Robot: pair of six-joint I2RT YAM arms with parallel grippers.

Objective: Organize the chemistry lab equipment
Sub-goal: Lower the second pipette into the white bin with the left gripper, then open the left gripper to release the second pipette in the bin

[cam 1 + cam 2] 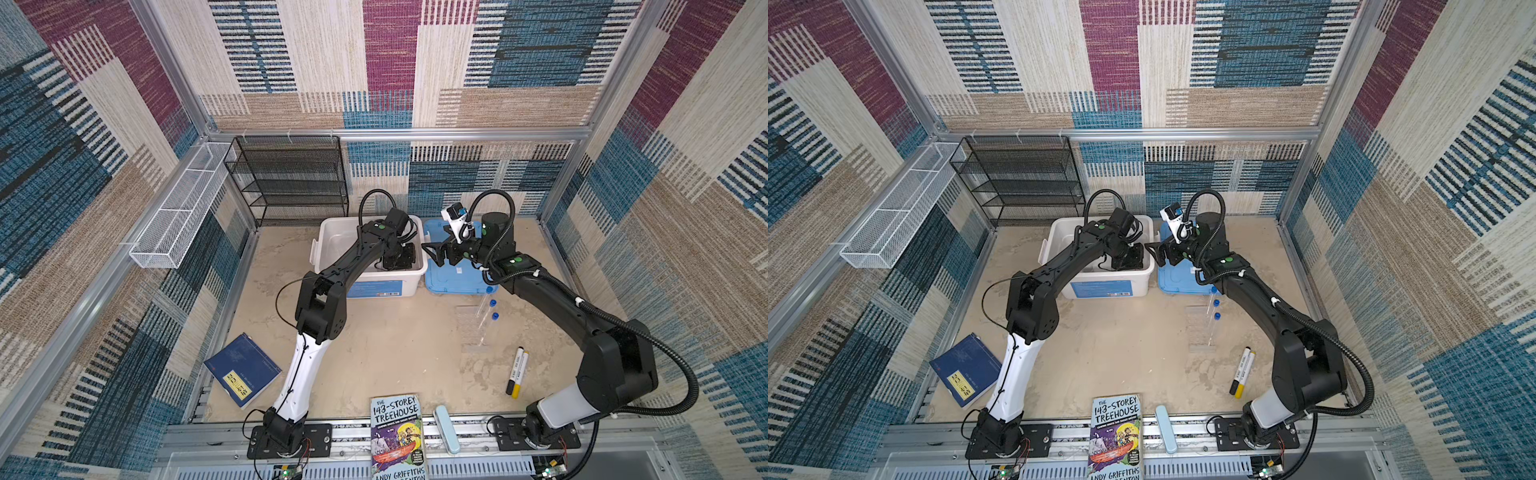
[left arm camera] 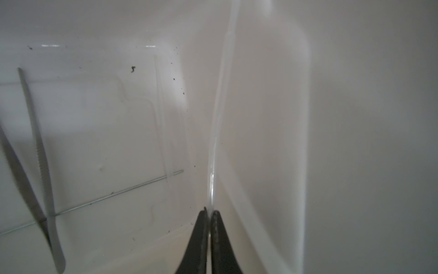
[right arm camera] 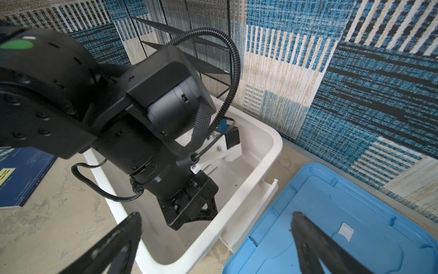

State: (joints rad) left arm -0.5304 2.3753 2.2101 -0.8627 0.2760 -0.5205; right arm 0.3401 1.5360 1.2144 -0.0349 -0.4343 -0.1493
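The other glass stick is on the bin's bottom. Next, my left gripper should lower to the part of the bin's bottom beside it and release this glass stick next to its like.
My left gripper (image 2: 209,211) reaches down inside the white bin (image 1: 332,232) and is shut on a thin glass stick (image 2: 218,118) that runs up along the bin's corner. On the bin floor lie metal tweezers (image 2: 35,147), a long thin rod (image 2: 118,192) and another glass stick (image 2: 161,113). My right gripper (image 3: 215,215) hangs open over the gap between the bin rim (image 3: 248,189) and the blue lid (image 3: 343,213), holding nothing. Blue-capped clear tubes (image 1: 492,309) rest in a clear rack (image 1: 471,328) on the table in front of the lid. In both top views my left gripper (image 1: 399,259) is inside the bin, with my right gripper (image 1: 436,255) just beside it.
A black and a yellow marker (image 1: 516,372) lie at the right front. A blue book (image 1: 243,370) lies at the left front, a storybook (image 1: 398,436) and a pale blue case (image 1: 446,428) on the front edge. A black mesh shelf (image 1: 291,178) and a white wire basket (image 1: 183,208) stand behind.
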